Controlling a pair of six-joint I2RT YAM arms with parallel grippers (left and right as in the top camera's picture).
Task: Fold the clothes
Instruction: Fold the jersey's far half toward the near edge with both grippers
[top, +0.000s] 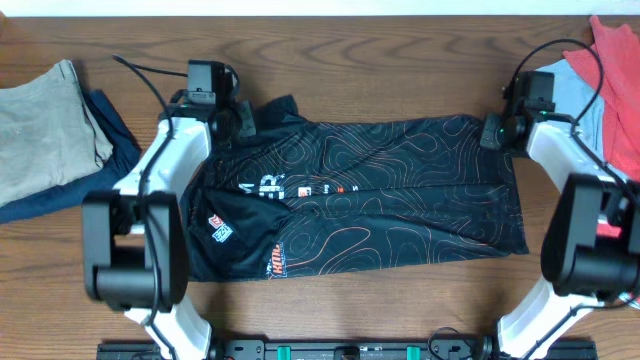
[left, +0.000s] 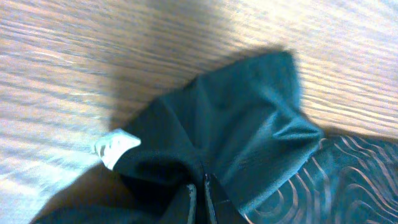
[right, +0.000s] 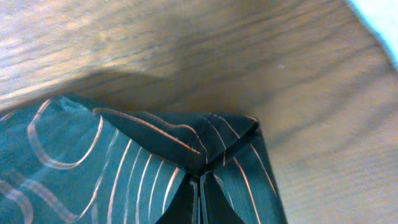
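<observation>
I need to bring the jersey's far corner back over its near white-logo part with my left gripper next and release it, as the jersey's far half lies unfolded.
The black jersey (top: 380, 195) with thin orange contour lines and white logos lies spread across the middle of the wooden table, folded lengthwise. My left gripper (top: 243, 120) is shut on its far left corner, plain black cloth bunched at the jaws (left: 202, 186), with a white tag (left: 115, 148) beside it. My right gripper (top: 492, 132) is shut on the far right corner, where the patterned fabric (right: 205, 149) puckers into folds at the fingertips (right: 200, 186).
Folded beige (top: 45, 125) and navy (top: 110, 140) garments are stacked at the far left. Red (top: 620, 80) and light blue (top: 585, 95) clothes lie at the far right behind the right arm. Black cables run from both wrists.
</observation>
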